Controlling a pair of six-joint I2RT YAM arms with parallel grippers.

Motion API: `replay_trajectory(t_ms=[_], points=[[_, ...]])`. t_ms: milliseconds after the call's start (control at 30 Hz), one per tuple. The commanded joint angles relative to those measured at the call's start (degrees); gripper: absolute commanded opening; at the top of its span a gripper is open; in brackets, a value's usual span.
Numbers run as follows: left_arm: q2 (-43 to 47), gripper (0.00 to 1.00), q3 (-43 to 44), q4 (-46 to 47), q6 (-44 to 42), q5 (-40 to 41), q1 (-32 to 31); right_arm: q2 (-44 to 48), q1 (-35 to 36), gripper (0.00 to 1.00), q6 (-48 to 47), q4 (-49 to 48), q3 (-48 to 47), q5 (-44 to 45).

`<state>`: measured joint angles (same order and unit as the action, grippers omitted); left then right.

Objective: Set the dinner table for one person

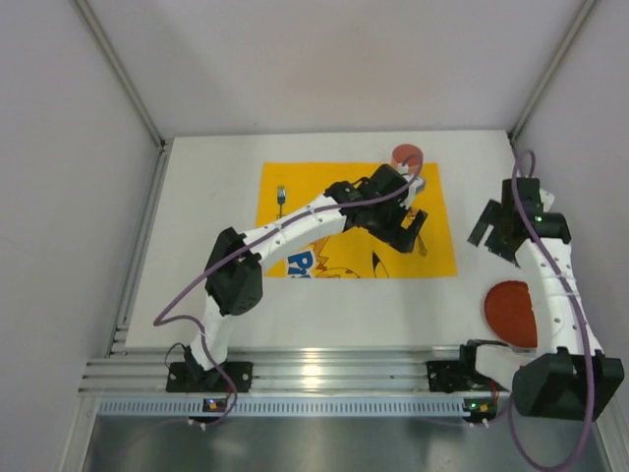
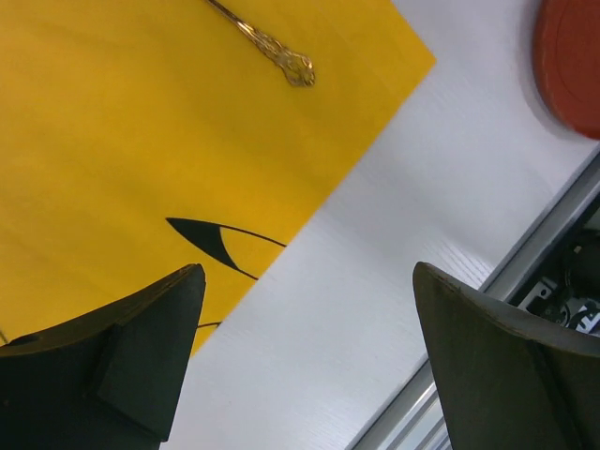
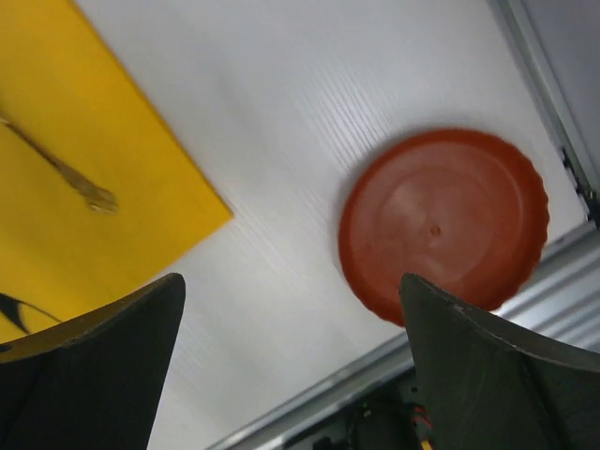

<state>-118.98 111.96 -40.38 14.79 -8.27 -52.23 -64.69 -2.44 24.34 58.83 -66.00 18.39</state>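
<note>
My right gripper comes down and back onto the red plate's far rim (image 1: 507, 284) (image 3: 373, 173) next with open fingers, since that rim is the closest to them.
The dinner table (image 1: 197, 285) is a white top carrying a yellow printed mat (image 1: 295, 187). A red plate (image 1: 509, 313) lies on the bare white surface at the near right, beside the right arm; it also shows in the right wrist view as the plate (image 3: 445, 220). A thin gold utensil (image 2: 281, 56) rests on the mat near its right edge. My left gripper (image 1: 411, 234) hangs open over the mat's right part, nothing between its fingers (image 2: 141, 356). Open and empty too, my right gripper (image 1: 491, 239) hovers right of the mat, beyond the plate.
A small fork with a blue handle (image 1: 281, 200) lies on the mat's left part. A red round object (image 1: 406, 155) sits at the mat's far edge, partly hidden by the left arm. A ribbed aluminium rail (image 1: 295, 379) runs along the near edge. Grey walls enclose the table.
</note>
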Motion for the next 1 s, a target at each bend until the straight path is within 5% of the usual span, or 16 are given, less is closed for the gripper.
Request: replay_trajectory(t_ms=[0, 233, 367, 567, 733, 767, 867, 900, 967], points=[[2.52, 0.98, -2.61, 3.71, 1.56, -3.24, 0.72, -2.02, -5.62, 0.95, 1.84, 0.51, 10.34, -7.65], [8.49, 0.98, -10.79, 5.14, 2.53, -3.42, 0.72, -8.96, -16.18, 0.9, 7.21, -3.78, 12.63, -16.54], [11.65, 0.98, -12.73, 2.07, 0.51, -1.58, 0.72, -14.76, -22.33, 0.89, 6.43, -7.41, 13.0, -14.02], [13.77, 0.98, -15.81, 0.22, -0.28, -1.04, 1.16, -21.35, -24.19, 0.86, 7.56, -14.43, 15.19, -13.73], [13.25, 0.97, -14.85, -0.14, -0.2, -1.48, 1.6, -28.11, -24.11, 0.72, 7.57, -20.41, 17.13, -11.63], [12.98, 0.98, -14.5, -0.31, -0.2, -1.57, 1.69, -29.17, -23.93, 0.68, 7.13, -21.2, 17.04, -10.93], [11.75, 0.97, -12.74, -1.28, -0.37, -1.83, 1.78, -33.83, -23.67, 0.4, 5.81, -22.79, 15.03, -7.77], [11.58, 0.98, -12.47, -1.71, -0.46, -1.75, 1.78, -34.97, -23.67, 0.21, 5.63, -22.18, 13.02, -7.41], [11.31, 0.98, -11.77, -1.81, -0.46, -1.83, 1.87, -36.82, -23.49, 0.05, 5.11, -21.83, 11.25, -6.7]])
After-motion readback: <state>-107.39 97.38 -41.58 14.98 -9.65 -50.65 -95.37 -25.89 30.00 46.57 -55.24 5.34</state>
